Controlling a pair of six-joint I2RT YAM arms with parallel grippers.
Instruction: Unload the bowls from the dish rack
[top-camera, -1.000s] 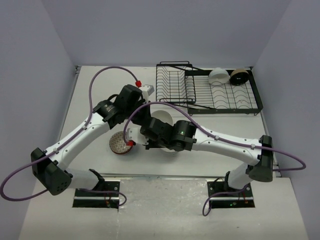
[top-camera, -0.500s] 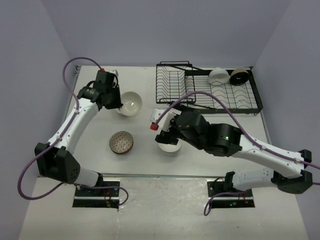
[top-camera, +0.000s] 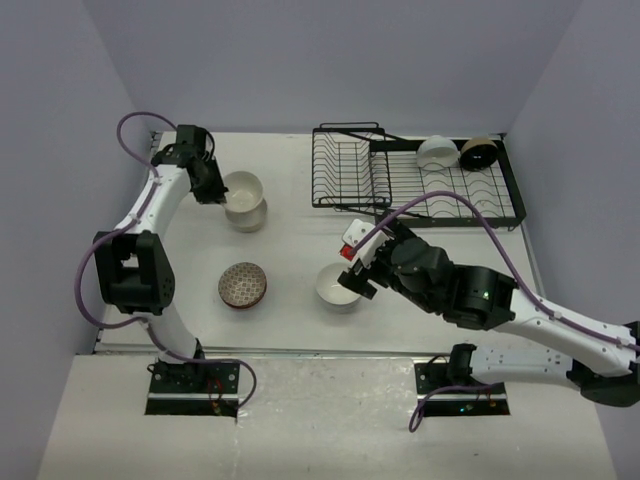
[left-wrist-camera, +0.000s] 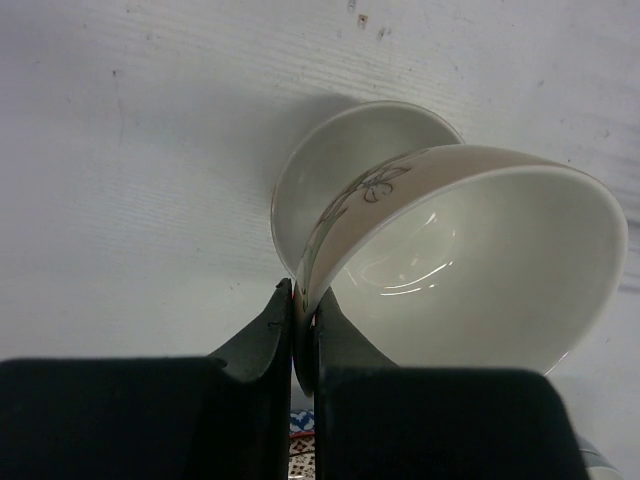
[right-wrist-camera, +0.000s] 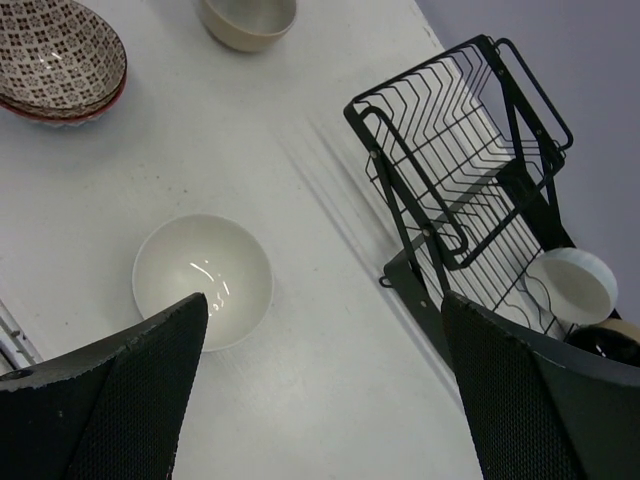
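The held beige bowl still hangs above the second bowl (top-camera: 248, 219) (left-wrist-camera: 332, 165). Next, my left gripper should move down until the beige bowl sits inside that one, then let go of the beige bowl's rim.
My left gripper (top-camera: 216, 186) (left-wrist-camera: 303, 300) is shut on the rim of a beige bowl with a white inside (top-camera: 243, 187) (left-wrist-camera: 480, 270). That bowl hangs tilted over a second bowl (top-camera: 248, 217) (left-wrist-camera: 325, 165) standing on the table at the far left. Whether the two touch I cannot tell. My right gripper (top-camera: 358, 268) (right-wrist-camera: 325, 300) is open and holds nothing, just right of a white bowl (top-camera: 337, 288) (right-wrist-camera: 202, 280) on the table. The black wire dish rack (top-camera: 350, 170) (right-wrist-camera: 465, 120) stands at the back right with a white bowl (top-camera: 437, 152) (right-wrist-camera: 572, 285) and a dark-inside bowl (top-camera: 479, 153) in it.
A reddish-brown patterned bowl (top-camera: 243, 285) (right-wrist-camera: 58, 55) rests on the table near the front left, apparently stacked on another. The right arm's purple cable loops over the rack's front edge. Walls close in the table on the left, back and right.
The right gripper opened, let go of the white bowl and drew back to the right. The left arm swung out to the far left, carrying the beige bowl well to the left with it.
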